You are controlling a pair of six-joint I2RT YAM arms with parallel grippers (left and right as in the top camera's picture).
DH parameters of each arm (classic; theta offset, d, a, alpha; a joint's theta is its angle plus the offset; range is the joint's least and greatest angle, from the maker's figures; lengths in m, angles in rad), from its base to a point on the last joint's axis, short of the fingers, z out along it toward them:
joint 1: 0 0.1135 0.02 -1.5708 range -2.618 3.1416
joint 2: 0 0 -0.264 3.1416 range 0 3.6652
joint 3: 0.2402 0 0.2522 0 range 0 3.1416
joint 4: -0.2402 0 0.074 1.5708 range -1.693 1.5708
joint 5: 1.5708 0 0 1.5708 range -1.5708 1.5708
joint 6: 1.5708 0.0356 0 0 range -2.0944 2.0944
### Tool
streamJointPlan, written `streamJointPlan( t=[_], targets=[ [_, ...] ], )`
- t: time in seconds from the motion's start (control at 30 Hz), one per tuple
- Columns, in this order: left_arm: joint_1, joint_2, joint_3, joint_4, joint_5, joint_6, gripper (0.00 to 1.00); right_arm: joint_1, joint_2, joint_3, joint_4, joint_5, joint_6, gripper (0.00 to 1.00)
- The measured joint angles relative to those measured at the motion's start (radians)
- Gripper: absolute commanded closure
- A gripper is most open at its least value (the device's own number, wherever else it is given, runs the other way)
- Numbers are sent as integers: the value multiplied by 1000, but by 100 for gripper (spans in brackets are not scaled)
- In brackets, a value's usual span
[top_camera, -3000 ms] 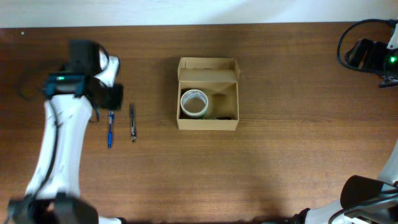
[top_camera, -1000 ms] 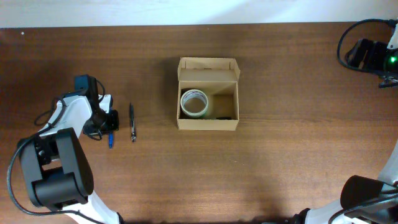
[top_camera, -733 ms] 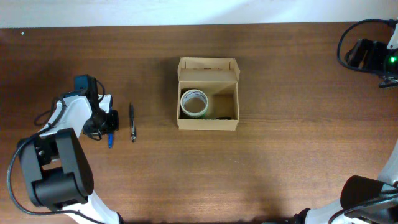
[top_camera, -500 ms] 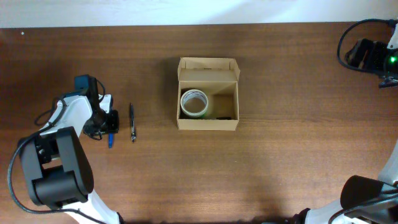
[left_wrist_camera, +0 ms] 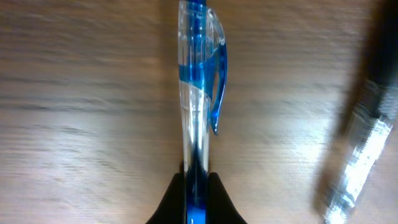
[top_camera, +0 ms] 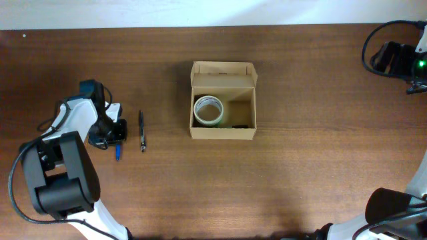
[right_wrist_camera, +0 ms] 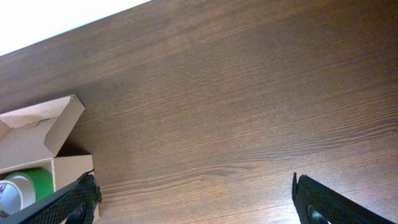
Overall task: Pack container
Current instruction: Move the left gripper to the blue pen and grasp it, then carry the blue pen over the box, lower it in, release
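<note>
Next, my left gripper raises the blue pen over the open container (top_camera: 223, 133), then brings the pen down to release it, because room shows beside the tape.
The tan cardboard container (top_camera: 223, 133) stands open at mid-table with its lid flap (top_camera: 223, 70) folded back. A roll of tape (top_camera: 208, 110) lies inside; it also shows in the right wrist view (right_wrist_camera: 15, 186). My left gripper (top_camera: 113, 131) is down at the table's left, shut on a blue pen (left_wrist_camera: 198, 106) whose tip (top_camera: 118, 153) pokes out below the fingers. A black pen (top_camera: 141, 131) lies just right of it, blurred in the left wrist view (left_wrist_camera: 360, 149). My right gripper (right_wrist_camera: 196, 202) is open and empty at the far right, over bare wood.
The container's corner and lid (right_wrist_camera: 37, 134) sit at the left of the right wrist view. The right arm (top_camera: 400, 60) is at the table's far right edge. A white wall borders the table's back edge (top_camera: 213, 27).
The left arm came down from above the pens to the table and closed on the blue pen. In the last second it barely moves. The right arm is still.
</note>
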Motion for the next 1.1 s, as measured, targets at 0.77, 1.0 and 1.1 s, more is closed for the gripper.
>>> streamJointPlan(
  t=[0.77,1.0,1.1],
  targets=[
    [-591,-97,820,-527,113,850,99,0,0,0,0,0,0,1],
    [-731,7,777,-498,54,949,98,0,0,0,0,0,0,1],
    [-751,76,776,-471,44,959,98,0,0,0,0,0,0,1]
  ],
)
